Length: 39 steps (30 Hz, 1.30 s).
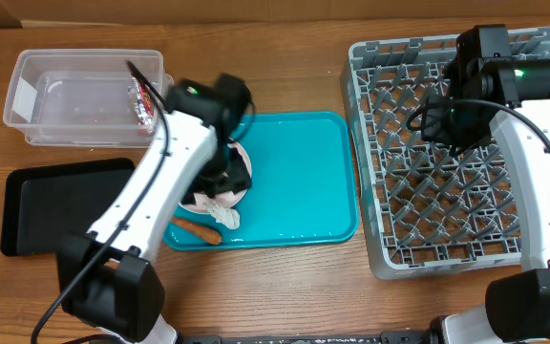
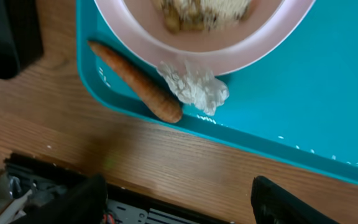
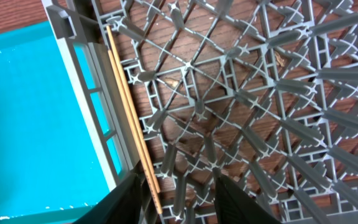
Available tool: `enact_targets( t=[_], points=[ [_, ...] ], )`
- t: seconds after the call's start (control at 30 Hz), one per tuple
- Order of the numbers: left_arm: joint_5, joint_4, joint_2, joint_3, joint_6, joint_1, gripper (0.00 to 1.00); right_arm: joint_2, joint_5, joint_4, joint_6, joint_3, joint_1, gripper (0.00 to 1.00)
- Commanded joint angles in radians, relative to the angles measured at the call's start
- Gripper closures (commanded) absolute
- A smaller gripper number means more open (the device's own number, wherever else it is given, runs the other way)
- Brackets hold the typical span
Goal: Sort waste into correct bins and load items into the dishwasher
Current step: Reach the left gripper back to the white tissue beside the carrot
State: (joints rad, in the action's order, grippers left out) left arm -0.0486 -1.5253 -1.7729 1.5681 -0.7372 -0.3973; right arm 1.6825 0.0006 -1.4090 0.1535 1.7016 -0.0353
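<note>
I need to lower my left gripper next, with its fingers open, onto the crumpled white tissue's free part [image 1: 225, 218] [image 2: 205, 96], because that bunched part sticks out clear of the plate's rim.
My left gripper [image 2: 176, 210] hangs open over the near edge of the teal tray [image 1: 294, 182], with nothing between its fingers. Just in front of it lie the orange carrot [image 2: 135, 79] and the crumpled white tissue [image 2: 194, 84], which touches the rim of the pinkish plate [image 2: 229, 56]. The plate holds rice-like scraps [image 2: 204, 9]. A red-and-silver wrapper [image 1: 144, 103] lies in the clear tub [image 1: 74, 96]. My right gripper [image 3: 179, 204] stands open above the grey dish rack [image 1: 456, 162]. The wooden chopsticks [image 3: 132, 118] lie in the rack along its left wall, their tips near my left finger.
The black tray [image 1: 55, 205] sits at the left, beside the teal tray and below the clear tub. In the overhead view my left arm covers most of the plate. Bare wooden table [image 1: 285, 287] runs along the front edge.
</note>
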Motion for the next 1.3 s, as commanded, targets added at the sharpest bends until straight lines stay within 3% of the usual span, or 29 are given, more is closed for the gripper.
enact_targets(
  t=[0.0,0.23,0.47,0.63,0.73,0.8,0.97,1.27],
  points=[
    [-0.029,0.060,0.058,-0.085,-0.108,-0.050,0.22,0.002,0.005,-0.004,0.004,0.006,-0.002,0.59],
    [-0.029,0.265,0.066,-0.267,-0.186,-0.067,0.19,0.002,0.005,-0.008,0.004,0.006,-0.002,0.59],
    [-0.070,0.468,0.064,-0.381,-0.184,-0.067,0.25,0.002,0.005,-0.007,0.004,0.006,-0.003,0.59],
    [-0.089,0.499,0.056,-0.416,-0.195,-0.068,0.34,0.002,0.005,-0.008,0.004,0.006,-0.003,0.59],
    [-0.090,0.503,0.053,-0.422,-0.195,-0.068,0.48,0.002,0.005,-0.008,0.004,0.006,-0.002,0.59],
    [-0.090,0.501,0.053,-0.422,-0.194,-0.068,0.49,0.002,0.005,-0.007,0.004,0.006,-0.002,0.59],
    [-0.090,0.495,0.052,-0.423,-0.195,-0.068,0.66,0.002,0.005,-0.007,0.004,0.006,-0.002,0.59],
    [-0.090,0.503,0.051,-0.475,-0.195,-0.068,0.64,0.002,0.006,-0.007,0.004,0.006,-0.002,0.59]
  ],
)
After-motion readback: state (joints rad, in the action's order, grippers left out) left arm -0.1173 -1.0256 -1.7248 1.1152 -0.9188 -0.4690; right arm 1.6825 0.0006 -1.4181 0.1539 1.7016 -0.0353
